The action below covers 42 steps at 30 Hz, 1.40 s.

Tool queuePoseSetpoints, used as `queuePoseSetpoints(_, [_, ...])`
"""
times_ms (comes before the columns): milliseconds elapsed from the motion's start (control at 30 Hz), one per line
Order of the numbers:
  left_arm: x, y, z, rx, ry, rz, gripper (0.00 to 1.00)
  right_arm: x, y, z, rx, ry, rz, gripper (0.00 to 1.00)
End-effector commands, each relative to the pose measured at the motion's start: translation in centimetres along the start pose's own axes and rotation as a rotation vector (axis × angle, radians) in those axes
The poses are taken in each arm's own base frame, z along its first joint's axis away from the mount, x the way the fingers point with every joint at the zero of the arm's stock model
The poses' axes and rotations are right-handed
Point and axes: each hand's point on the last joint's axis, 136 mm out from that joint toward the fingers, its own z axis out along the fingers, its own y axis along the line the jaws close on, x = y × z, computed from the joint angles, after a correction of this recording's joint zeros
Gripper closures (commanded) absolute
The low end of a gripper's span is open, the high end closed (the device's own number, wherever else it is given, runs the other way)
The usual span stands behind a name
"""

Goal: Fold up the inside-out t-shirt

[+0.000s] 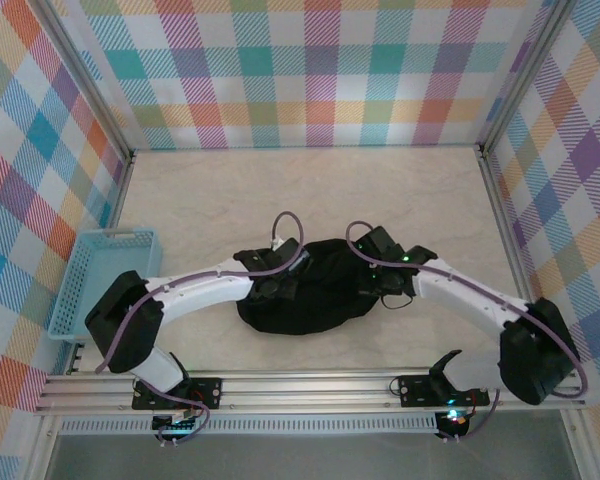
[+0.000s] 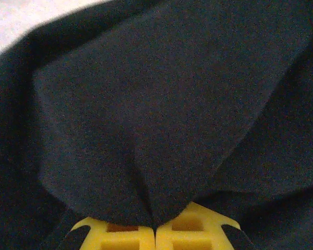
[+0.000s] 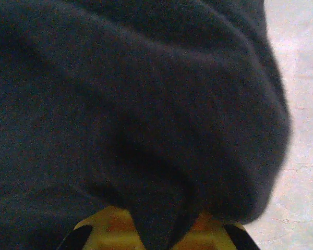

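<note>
My left gripper draws the pinched fold toward the light blue basket next. It releases the fold by the heap's basket-side edge [image 1: 246, 306], since the t-shirt [image 1: 315, 295] lies bunched between both grippers.
The inside-out t-shirt [image 1: 315, 295] is a limp black heap in the middle of the table. My left gripper [image 1: 278, 288] is at its left edge and my right gripper [image 1: 372, 285] at its right edge, both pressed into the cloth. In the left wrist view the yellow fingers [image 2: 120, 234] meet, and a fold of the t-shirt [image 2: 161, 114] is pinched in the left gripper [image 2: 156, 225]. Seen from the right wrist, a tongue of the t-shirt [image 3: 146, 104] runs down between the yellow fingers [image 3: 107, 224] of the right gripper [image 3: 159, 232], which is shut on it.
A light blue basket [image 1: 105, 275] stands at the table's left edge, beside the left arm. Bare pale tabletop [image 1: 310, 190] lies behind the shirt. Checked walls enclose the back and sides. An aluminium rail [image 1: 310, 385] runs along the near edge.
</note>
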Motion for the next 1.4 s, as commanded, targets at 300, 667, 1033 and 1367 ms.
queuePoseSetpoints(300, [-15.0, 6.3, -25.5, 0.221, -0.680, -0.244, 1.00, -12.9, 4.9, -24.8, -0.465, -0.560, -0.031, 1.00])
queuePoseSetpoints(667, [-8.2, 8.4, -12.7, 0.084, -0.296, -0.290, 1.00, -8.8, 3.7, -14.9, -0.464, -0.350, 0.041, 1.00])
queuePoseSetpoints(1033, [-2.6, 6.6, -6.8, 0.052, -0.045, -0.114, 0.49, 1.9, 3.0, -3.8, -0.413, -0.032, -0.036, 1.00])
queuePoseSetpoints(1367, [-2.0, -7.7, -10.3, 0.353, -0.241, 0.352, 0.07, -1.4, 6.6, -9.6, -0.591, -0.164, -0.083, 1.00])
